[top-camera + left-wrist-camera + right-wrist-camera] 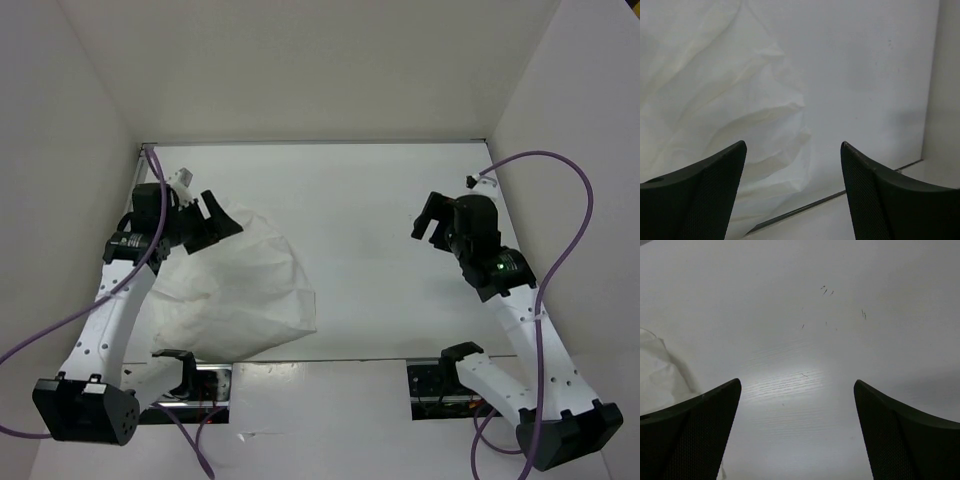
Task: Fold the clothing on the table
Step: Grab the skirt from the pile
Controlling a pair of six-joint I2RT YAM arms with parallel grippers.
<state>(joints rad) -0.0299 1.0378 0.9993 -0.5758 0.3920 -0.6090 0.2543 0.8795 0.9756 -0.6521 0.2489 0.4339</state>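
The left gripper should move toward the side next, then turn and come down onto the clothing's far corner.
The clothing is a white, wrinkled heap on the left half of the table, its near hem by the table's front edge. My left gripper hovers open at the heap's far left corner, with nothing between its fingers. In the left wrist view the clothing fills the left side, and the open gripper frames its crumpled edge and bare table. My right gripper stands open over bare table on the right. Its wrist view shows the gripper empty and a bit of clothing at the left edge.
White upright walls close in the table at the back and both sides. A thin metal edge runs along the table, with a wall to its right in the left wrist view. Purple cables loop beside both arms.
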